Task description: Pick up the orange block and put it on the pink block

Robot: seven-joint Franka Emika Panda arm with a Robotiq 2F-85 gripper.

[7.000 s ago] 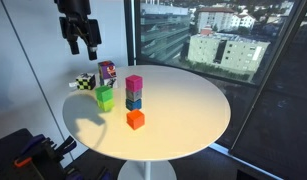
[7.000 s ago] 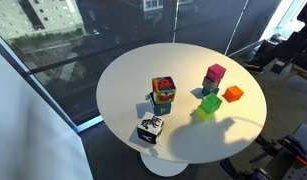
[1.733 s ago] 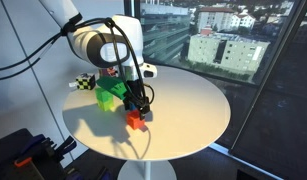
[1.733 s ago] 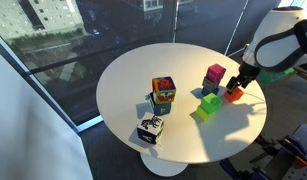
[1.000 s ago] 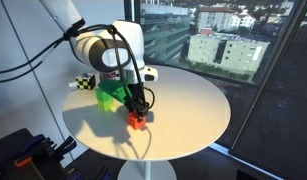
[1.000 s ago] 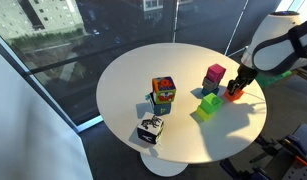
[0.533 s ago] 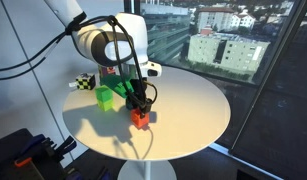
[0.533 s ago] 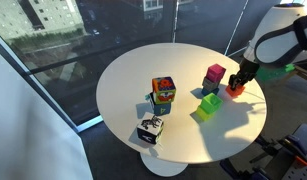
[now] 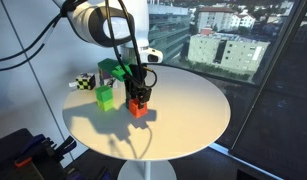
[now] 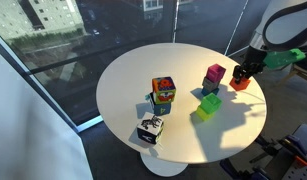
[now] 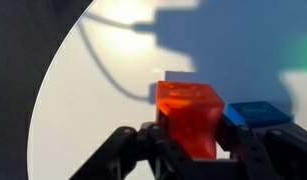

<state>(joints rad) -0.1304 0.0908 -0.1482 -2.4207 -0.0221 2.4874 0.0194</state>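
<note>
The orange block [image 10: 239,85] will be released over the pink block's top [image 10: 215,69], so my gripper will next move up and toward the table's middle, because a blue cube raises that spot.
The orange block [image 11: 190,115] sits between my gripper's [image 11: 193,140] black fingers, which are shut on its sides. In both exterior views the orange block [image 9: 139,109] [image 10: 239,85] hangs a little above the white round table [image 9: 193,110], under the gripper [image 9: 140,100] [image 10: 242,80]. The pink block [image 10: 215,72] stands on a blue cube [image 10: 209,88] just beside the held block, toward the table's middle. My arm hides the pink block in the first exterior view. A blue cube [image 11: 258,113] shows right of the orange block in the wrist view.
A lime green cube [image 9: 105,97] [image 10: 209,106] stands near the stack. A taller patterned box [image 10: 163,95] and a black-and-white checkered cube [image 10: 150,129] [image 9: 84,82] sit further along the table. The table edge [image 10: 255,120] is close to the gripper. Large windows stand behind.
The gripper has closed on the orange block and lifted it off the table. The arm has moved up with it.
</note>
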